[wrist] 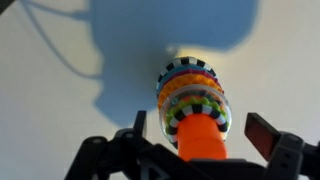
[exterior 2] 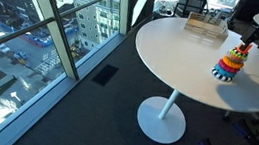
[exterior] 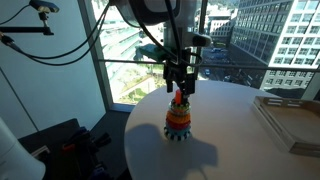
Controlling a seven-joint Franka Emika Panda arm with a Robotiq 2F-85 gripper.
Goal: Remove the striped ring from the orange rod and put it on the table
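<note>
The striped ring (exterior: 179, 102) (wrist: 196, 105) sits just below my gripper. Next, my gripper lowers its open fingers past the rod's orange top and closes them on the ring's opposite sides.
A small ring-stacking toy stands upright on the round white table (exterior: 240, 140) (exterior 2: 173, 50). Its orange rod (wrist: 202, 138) (exterior: 179, 98) rises from the stack, with the striped ring (wrist: 196, 105) as the topmost ring around it, above green, orange and yellow rings. The toy also shows in an exterior view (exterior 2: 231, 64). My gripper (wrist: 205, 135) (exterior: 180, 84) hangs just above the toy, open, its fingers on either side of the rod's top and holding nothing. In an exterior view (exterior 2: 247, 40) the gripper is above the toy, well in from the table's far edge.
A pale rectangular tray (exterior: 292, 120) (exterior 2: 205, 29) lies on the table away from the toy. Floor-to-ceiling windows (exterior: 120, 50) stand behind the table. A dark stand with cables (exterior: 60, 145) is on the floor beside the table.
</note>
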